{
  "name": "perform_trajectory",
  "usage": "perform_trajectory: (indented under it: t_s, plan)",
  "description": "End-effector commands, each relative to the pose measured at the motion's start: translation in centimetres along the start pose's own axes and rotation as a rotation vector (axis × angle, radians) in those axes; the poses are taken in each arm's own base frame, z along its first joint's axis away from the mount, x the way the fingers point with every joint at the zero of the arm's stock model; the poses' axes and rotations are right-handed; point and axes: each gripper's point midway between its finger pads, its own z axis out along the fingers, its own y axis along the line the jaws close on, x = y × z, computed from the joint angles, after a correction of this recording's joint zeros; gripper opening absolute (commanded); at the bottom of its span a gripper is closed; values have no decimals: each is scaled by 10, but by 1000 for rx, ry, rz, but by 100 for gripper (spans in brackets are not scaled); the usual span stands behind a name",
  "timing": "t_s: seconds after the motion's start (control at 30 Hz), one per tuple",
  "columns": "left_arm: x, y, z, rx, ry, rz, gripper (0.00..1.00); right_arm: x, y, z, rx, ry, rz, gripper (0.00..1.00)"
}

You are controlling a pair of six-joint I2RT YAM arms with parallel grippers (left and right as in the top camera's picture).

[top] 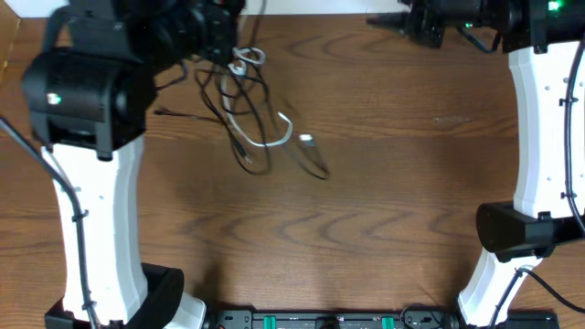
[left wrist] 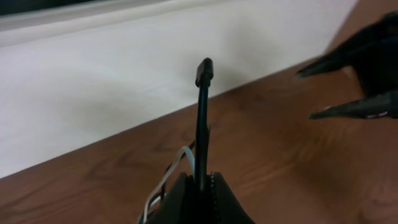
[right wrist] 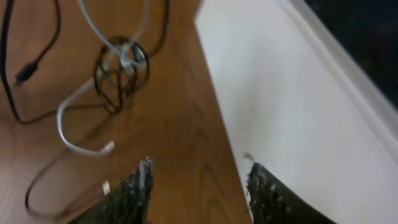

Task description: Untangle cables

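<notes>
The bunched pieces of black cable by the white cable's loop (top: 250, 80) (right wrist: 122, 79) lie left of my right gripper in the overhead view, so next my right gripper needs to move that way onto them.
A tangle of thin black cable (top: 236, 102) and a shorter white cable (top: 274, 140) hangs from my left gripper above the table's back left, trailing toward the middle. My left gripper (left wrist: 200, 180) is shut on the black cable, whose plug end (left wrist: 204, 70) sticks up past the fingers; a white strand (left wrist: 181, 162) runs beside them. In the overhead view the left gripper (top: 222, 37) sits over the tangle's top. My right gripper (top: 382, 20) is open and empty at the back right, apart from the cables. The right wrist view shows its fingers (right wrist: 198, 180) partly open, with the tangle (right wrist: 118, 68) and white cable (right wrist: 74, 134) ahead.
A white wall (right wrist: 298, 106) borders the table's far edge next to both grippers. The right gripper's fingers (left wrist: 354, 81) show in the left wrist view. Arm bases stand at the front left (top: 119, 292) and right (top: 512, 274).
</notes>
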Motion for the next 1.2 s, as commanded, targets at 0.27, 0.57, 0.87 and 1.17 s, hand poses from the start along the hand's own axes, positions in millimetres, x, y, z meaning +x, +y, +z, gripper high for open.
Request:
perform_trajectory:
  t_s: [0.27, 0.57, 0.87, 1.17]
  plan:
    - [-26, -79, -22, 113, -108, 84, 7, 10, 57, 71, -309, -159, -48, 41]
    - [-46, -84, -52, 102, -198, 103, 7, 5, 75, 92, -363, -154, -54, 39]
    - [-49, -86, -69, 102, -227, 108, 7, -3, 87, 103, -394, -170, -87, 10]
    - [-34, -70, -65, 15, -163, 98, 7, 12, 58, 108, -286, -74, -98, 1]
